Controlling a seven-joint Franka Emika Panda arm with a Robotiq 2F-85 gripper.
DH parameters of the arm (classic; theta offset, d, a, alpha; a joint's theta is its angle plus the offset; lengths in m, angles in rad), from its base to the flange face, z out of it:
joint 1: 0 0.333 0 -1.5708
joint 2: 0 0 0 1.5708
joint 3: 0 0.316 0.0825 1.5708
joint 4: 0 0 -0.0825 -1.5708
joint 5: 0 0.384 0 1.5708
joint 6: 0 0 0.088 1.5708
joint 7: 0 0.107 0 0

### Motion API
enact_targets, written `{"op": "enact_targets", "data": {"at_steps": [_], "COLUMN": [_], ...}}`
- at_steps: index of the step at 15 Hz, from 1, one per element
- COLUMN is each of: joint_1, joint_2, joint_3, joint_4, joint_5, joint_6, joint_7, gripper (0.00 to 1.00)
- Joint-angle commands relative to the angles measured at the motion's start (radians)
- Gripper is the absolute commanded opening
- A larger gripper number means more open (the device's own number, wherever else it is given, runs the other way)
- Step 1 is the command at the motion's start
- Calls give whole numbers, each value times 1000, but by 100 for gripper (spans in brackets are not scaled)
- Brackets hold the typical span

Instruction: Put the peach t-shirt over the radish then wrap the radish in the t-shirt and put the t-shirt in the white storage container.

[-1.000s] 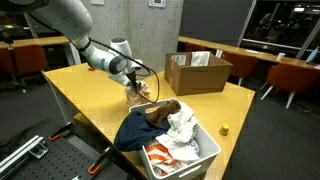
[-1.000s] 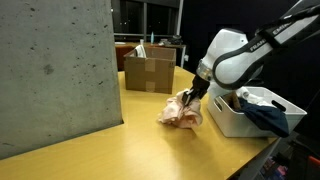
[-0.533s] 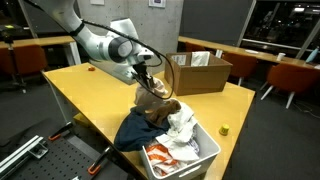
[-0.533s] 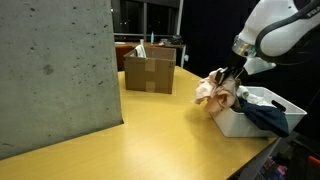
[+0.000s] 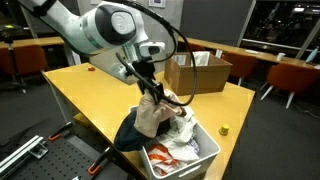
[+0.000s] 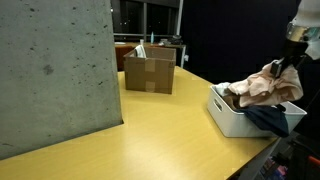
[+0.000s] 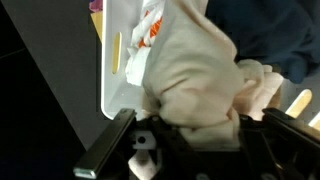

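Observation:
The gripper moves down onto the clothes in the white storage container next and releases the peach t-shirt (image 5: 152, 117), since it hangs above the container's rim.
The peach t-shirt (image 5: 152, 117) hangs bundled from my gripper (image 5: 153, 92), which is shut on it above the white storage container (image 5: 207, 152). It also shows in an exterior view (image 6: 258, 89) over the container (image 6: 226, 118), with my gripper (image 6: 288, 65) at the right edge. In the wrist view the t-shirt (image 7: 200, 75) fills the space between my fingers (image 7: 190, 128), above the container's rim (image 7: 112, 70). The radish is hidden, wrapped or out of sight.
The container holds a dark blue garment (image 5: 133, 133) and white and orange clothes (image 5: 180, 128). A cardboard box (image 5: 196, 72) stands behind on the yellow table (image 5: 90, 90). A small yellow object (image 5: 224, 128) lies near the table's edge. A concrete pillar (image 6: 55, 70) stands close in an exterior view.
My gripper has carried the peach t-shirt bundle off the table and across to above the white storage container.

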Motion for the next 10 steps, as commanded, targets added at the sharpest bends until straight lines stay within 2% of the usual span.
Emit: {"op": "enact_targets", "data": {"at_steps": [1, 5, 8, 10], "joint_1": [-125, -190, -187, -184], "joint_2": [-9, 111, 170, 186], "joint_3": [71, 92, 65, 49], "joint_4": [-101, -151, -149, -140], "joint_5": [21, 44, 24, 50], "joint_6": [83, 290, 407, 456], "joint_7": [-33, -45, -43, -73], "gripper": [6, 6, 6, 6]}}
